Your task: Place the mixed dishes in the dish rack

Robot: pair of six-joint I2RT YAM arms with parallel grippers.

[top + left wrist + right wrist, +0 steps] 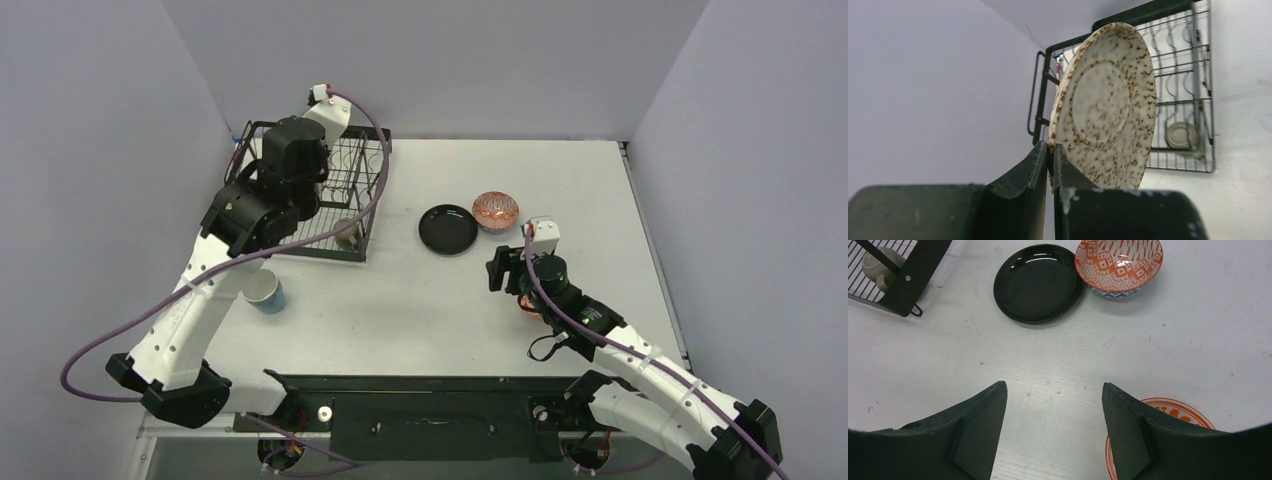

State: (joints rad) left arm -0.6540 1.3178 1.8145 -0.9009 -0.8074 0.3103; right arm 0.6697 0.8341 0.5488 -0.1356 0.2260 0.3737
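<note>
The on-edge plate should next go to the rack's empty side loop (235, 158) (1040, 97). My left gripper should move down and to its left in the top view, lower the plate and let go.
My left gripper (1050, 150) is shut on the rim of the speckled grey oval plate (1105, 107) and holds it on edge above the black wire dish rack (1193, 60). In the top view the left wrist hides the plate over the rack (345, 245). The small olive-green cup (1181, 135) sits in a rack corner (348, 236). My right gripper (1054, 387) is open and empty above the table (505, 268). Ahead of it lie the glossy black plate (1038, 282) and a red-orange patterned bowl (1118, 262). A red-orange patterned plate (1178, 407) lies by its right finger.
The light-blue mug (265, 292) stands on the table in front of the rack, beside my left arm. The rack's near corner (913, 275) with the cup (880, 262) shows at the right wrist view's top left. Walls close in on the left and back.
</note>
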